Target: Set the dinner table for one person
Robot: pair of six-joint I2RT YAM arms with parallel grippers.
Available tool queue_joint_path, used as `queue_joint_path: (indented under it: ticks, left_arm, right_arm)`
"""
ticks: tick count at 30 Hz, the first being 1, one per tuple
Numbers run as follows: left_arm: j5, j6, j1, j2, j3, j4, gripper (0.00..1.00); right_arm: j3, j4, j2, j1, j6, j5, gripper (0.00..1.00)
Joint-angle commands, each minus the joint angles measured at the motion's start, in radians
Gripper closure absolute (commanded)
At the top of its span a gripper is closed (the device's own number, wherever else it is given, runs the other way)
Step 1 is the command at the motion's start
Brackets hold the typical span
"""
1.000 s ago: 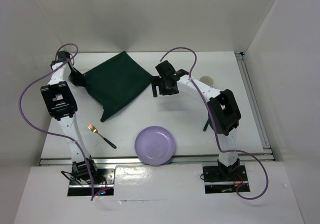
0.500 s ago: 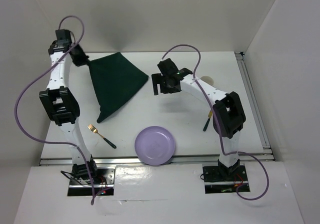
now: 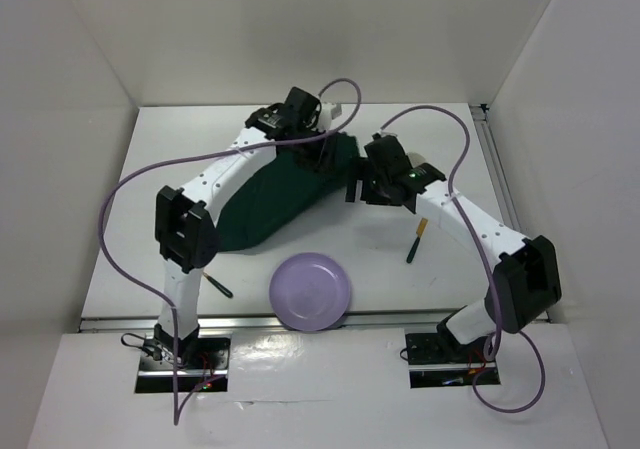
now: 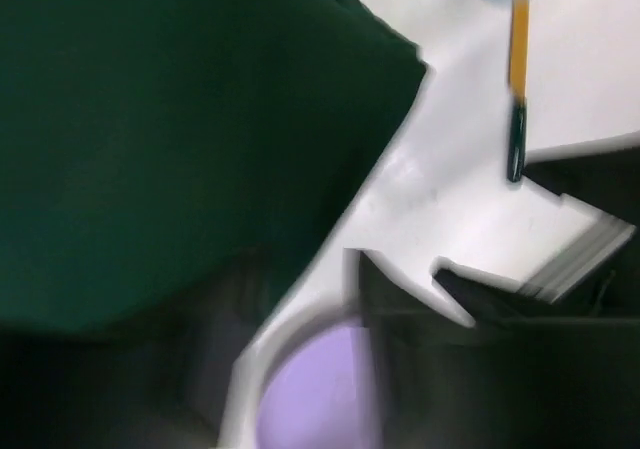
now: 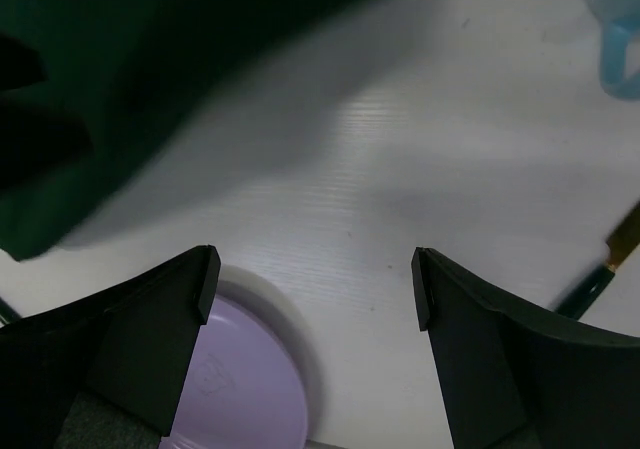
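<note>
My right gripper's open fingers are above bare table, so it will next move back and down onto the cloth's corner on the knife's side and close.
The dark green cloth [image 3: 270, 199] is still partly in the air, dropping onto the white dinner table [image 3: 180, 149], left of the middle. My left gripper [image 3: 322, 157] hovers over the cloth's right corner. The left wrist view is blurred, but its jaws stand apart with the cloth [image 4: 180, 119] off to the upper left and nothing between them. My right gripper [image 3: 357, 187] hangs open just right of the cloth, above bare table. A lilac plate [image 3: 310, 291] sits at the near edge. A knife [image 3: 415, 241] with a dark handle lies to the right of the plate.
A dark fork handle [image 3: 220, 288] sticks out from under the left arm; the rest of the fork is hidden. A light blue cup [image 5: 615, 39] shows at the right wrist view's top right. Metal rails [image 3: 510, 199] run along the right and near edges.
The left arm swung from the back left to the middle, pulling the cloth rightward, then its jaws opened and let go. The right gripper drifted right and nearer, still open.
</note>
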Motion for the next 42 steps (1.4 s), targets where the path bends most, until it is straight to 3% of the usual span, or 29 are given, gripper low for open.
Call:
queue_joint_path:
  ticks: [1, 2, 4, 6, 8, 10, 11, 12, 14, 15, 19, 22, 29, 34, 38, 42]
  left_arm:
    - [-0.044, 0.005, 0.022, -0.019, 0.158, -0.081, 0.32]
    - [-0.054, -0.006, 0.022, -0.018, 0.183, -0.103, 0.15]
    - [-0.074, -0.036, 0.071, -0.018, 0.212, -0.144, 0.09]
    - [-0.090, -0.088, 0.137, -0.072, 0.161, -0.166, 0.17]
    - [-0.163, -0.159, 0.178, -0.159, 0.072, -0.166, 0.34]
    - [-0.223, -0.213, 0.237, -0.233, -0.129, -0.142, 0.46]
    - [-0.263, -0.266, 0.256, -0.315, -0.209, -0.125, 0.46]
    - [-0.263, -0.293, 0.308, -0.357, -0.369, -0.106, 0.43]
    - [-0.243, -0.332, 0.359, -0.434, -0.522, -0.042, 0.35]
    - [-0.233, -0.333, 0.405, -0.498, -0.647, -0.023, 0.26]
    - [-0.167, -0.345, 0.459, -0.584, -0.864, 0.037, 0.11]
    - [-0.099, -0.345, 0.471, -0.594, -0.970, 0.099, 0.09]
    - [-0.160, -0.386, 0.444, -0.538, -1.064, 0.135, 0.07]
    - [-0.095, -0.395, 0.444, -0.585, -1.144, 0.233, 0.05]
    - [-0.042, -0.415, 0.453, -0.525, -1.165, 0.291, 0.05]
    - [-0.024, -0.437, 0.453, -0.477, -1.165, 0.323, 0.14]
  right_arm:
    - [-0.070, 0.030, -0.078, -0.040, 0.027, 0.003, 0.10]
    - [-0.083, 0.030, -0.087, -0.049, 0.027, -0.015, 0.10]
    - [-0.101, 0.021, -0.099, -0.064, 0.027, -0.037, 0.10]
    - [-0.110, 0.021, -0.108, -0.090, 0.027, -0.084, 0.10]
    - [-0.110, 0.007, -0.109, -0.107, 0.049, -0.101, 0.10]
    - [-0.122, -0.005, -0.098, -0.143, 0.067, -0.144, 0.11]
    - [-0.133, -0.005, -0.098, -0.156, 0.095, -0.164, 0.11]
    - [-0.147, 0.007, -0.098, -0.173, 0.115, -0.190, 0.11]
    - [-0.202, 0.036, -0.107, -0.227, 0.174, -0.287, 0.11]
    - [-0.225, 0.060, -0.128, -0.241, 0.196, -0.313, 0.13]
    - [-0.383, 0.119, -0.205, -0.273, 0.308, -0.416, 0.14]
    - [-0.481, 0.146, -0.254, -0.273, 0.400, -0.428, 0.14]
    - [-0.563, 0.095, -0.338, -0.273, 0.533, -0.353, 0.09]
    - [-0.627, 0.035, -0.466, -0.273, 0.613, -0.293, 0.08]
    - [-0.707, 0.061, -0.501, -0.273, 0.670, -0.293, 0.10]
    - [-0.777, 0.139, -0.501, -0.273, 0.721, -0.293, 0.11]
